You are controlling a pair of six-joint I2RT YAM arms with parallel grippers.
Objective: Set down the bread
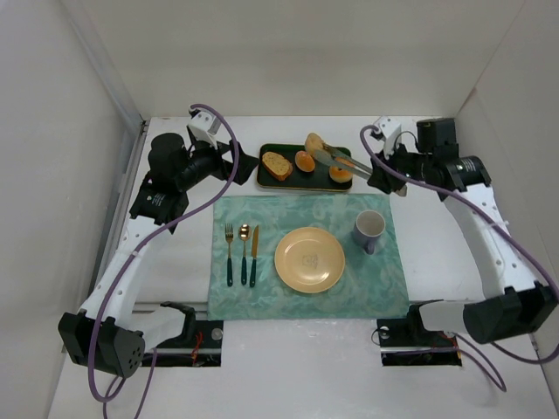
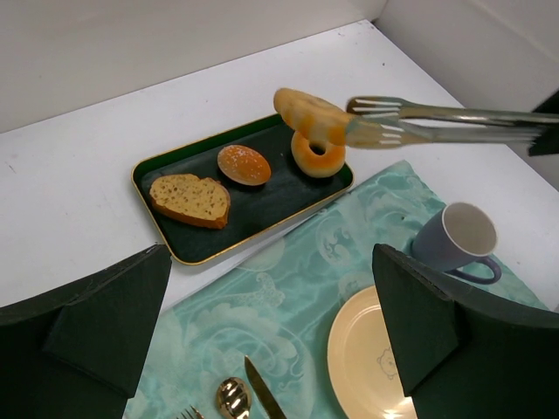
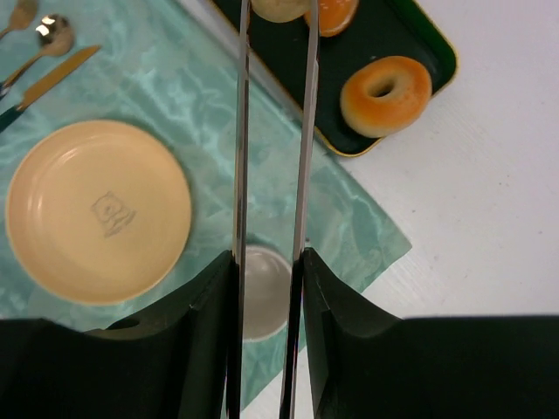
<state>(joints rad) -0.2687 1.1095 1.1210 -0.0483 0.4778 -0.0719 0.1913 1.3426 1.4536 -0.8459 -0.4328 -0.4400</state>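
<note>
The robot's right gripper will next come back and turn, then lower the bread (image 1: 314,142) onto the yellow plate, which is empty.
The bread (image 1: 314,142) is a small pale tan bun held in the tips of metal tongs (image 1: 336,161), lifted above the dark tray (image 1: 288,183). My right gripper (image 1: 384,175) is shut on the tongs' handles. In the right wrist view the gripper (image 3: 266,262) squeezes the two tong arms (image 3: 240,131), and the bread (image 3: 278,9) shows at the top edge. In the left wrist view the bread (image 2: 310,116) hangs over the tray's far end in the tongs (image 2: 437,122). My left gripper (image 1: 244,166) is open and empty beside the tray's left end, above the mat (image 2: 271,332).
The tray holds a cut slice (image 2: 189,199), an orange-brown round roll (image 2: 244,164) and a ring-shaped bun (image 2: 316,157). On the teal placemat (image 1: 262,288) lie a yellow plate (image 1: 309,259), a grey-blue mug (image 1: 369,230), and a fork, spoon and knife (image 1: 242,253).
</note>
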